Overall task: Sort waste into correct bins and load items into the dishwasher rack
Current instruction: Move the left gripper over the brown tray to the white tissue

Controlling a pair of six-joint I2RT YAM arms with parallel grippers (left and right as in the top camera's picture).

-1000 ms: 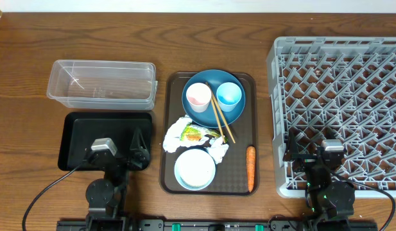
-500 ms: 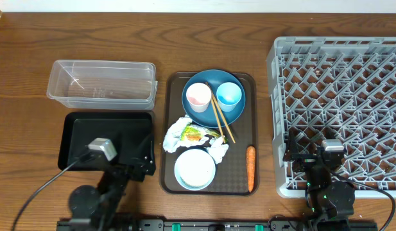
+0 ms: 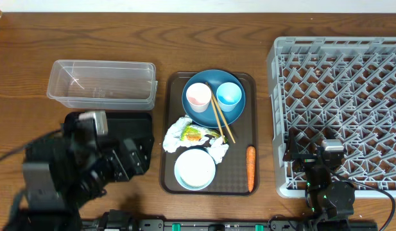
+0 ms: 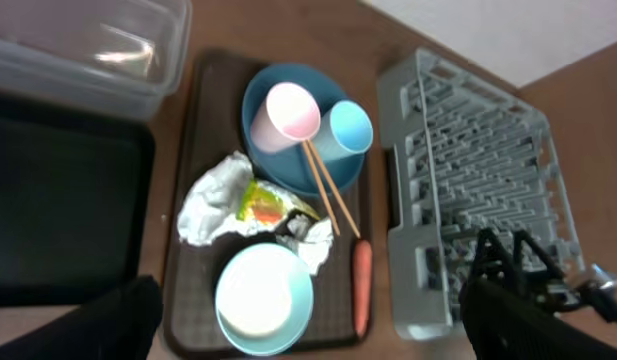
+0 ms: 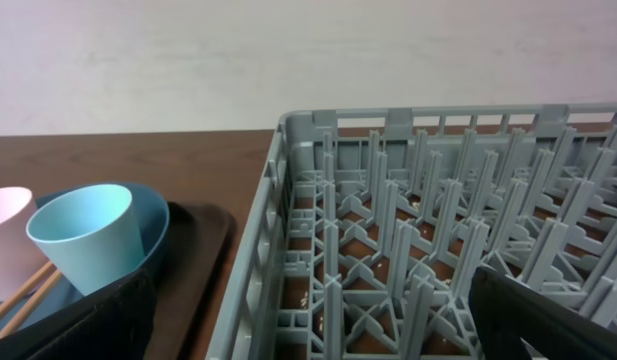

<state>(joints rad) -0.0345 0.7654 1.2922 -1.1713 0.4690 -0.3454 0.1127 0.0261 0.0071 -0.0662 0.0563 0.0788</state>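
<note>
The left gripper next moves down and across from the black tray [image 3: 138, 123] onto the small crumpled napkin's end by the bowl, because the chopsticks leave it clear.
On the brown serving tray, a dark blue plate [image 3: 214, 110] holds a pink cup [image 3: 198, 96], a light blue cup [image 3: 228, 95] and wooden chopsticks [image 3: 220, 122]. In front of it lie crumpled napkins [image 3: 181, 131] with green-orange scraps, a light blue bowl [image 3: 195, 169] and a carrot [image 3: 250, 168]. My left gripper [image 3: 124, 160] is raised over the black tray [image 3: 138, 123], open and empty; its view looks down on the bowl [image 4: 263, 300] and napkins [image 4: 218, 195]. My right gripper [image 3: 311, 153] stands open and empty over the front left corner of the grey rack [image 3: 339, 83].
The clear tub [image 3: 101, 83] stands behind the black tray at the left. The brown serving tray [image 3: 251, 83] sits mid-table, its right rim close to the rack's left wall [image 5: 278, 210]. The left arm looks blurred and hides part of the black tray.
My left arm has lifted off the black tray and swung up and leftward, now blurred with motion. The right arm has not moved. No object has shifted.
</note>
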